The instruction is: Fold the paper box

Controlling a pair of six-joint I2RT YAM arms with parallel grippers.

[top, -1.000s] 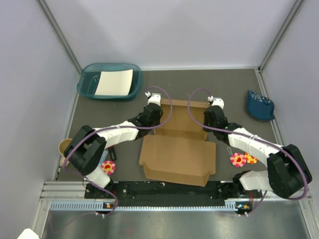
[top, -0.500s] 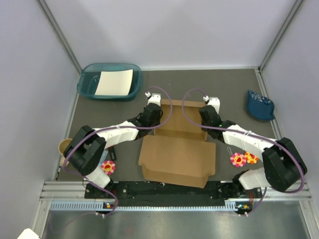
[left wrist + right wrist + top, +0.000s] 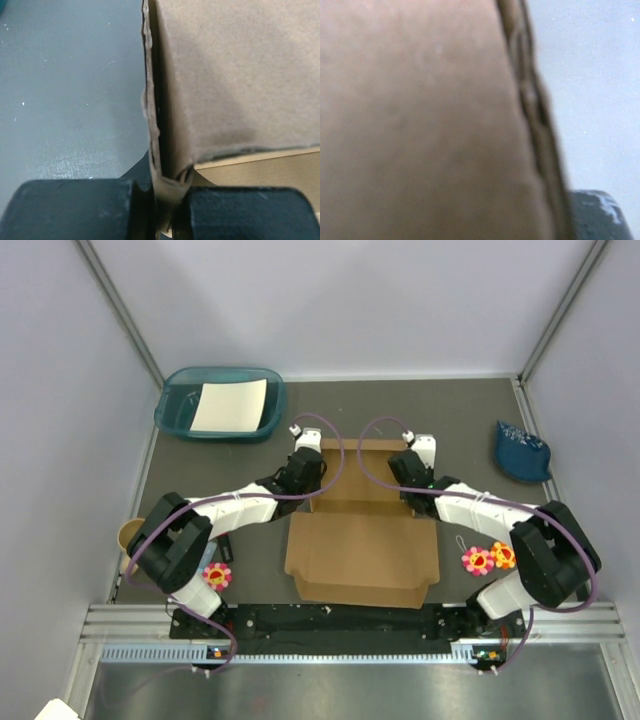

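Observation:
The cardboard box's side point(image 3: 311, 505) point(image 3: 170, 189) already stands upright between the black fingers. My left gripper should next stay at the near end of the box's side and open the fingers to let go of it.
The brown cardboard paper box point(image 3: 362, 552) lies in the middle of the table, its wide flap spread flat toward the arms and its shallow tray part point(image 3: 365, 478) behind it. My left gripper point(image 3: 305, 470) is at the tray's left wall. In the left wrist view the gripper point(image 3: 167, 212) is shut on that upright wall point(image 3: 152, 125), with a black finger point(image 3: 75, 210) on each side. My right gripper point(image 3: 411, 472) is at the right wall. Blurred cardboard point(image 3: 430, 120) fills the right wrist view. Its edge runs down beside the one finger point(image 3: 597, 215) that shows, and the other finger is hidden behind it.
A teal tray point(image 3: 176, 418) holding a white sheet point(image 3: 228, 405) stands at the back left. A dark blue object point(image 3: 522, 452) lies at the right. Flower toys lie near each base point(image 3: 217, 575) point(image 3: 486, 560). A brown cup point(image 3: 130, 534) stands at the left edge.
My right gripper has moved left onto the box's right wall and closed on it. The box has shifted slightly to the right. The left gripper has kept its grip.

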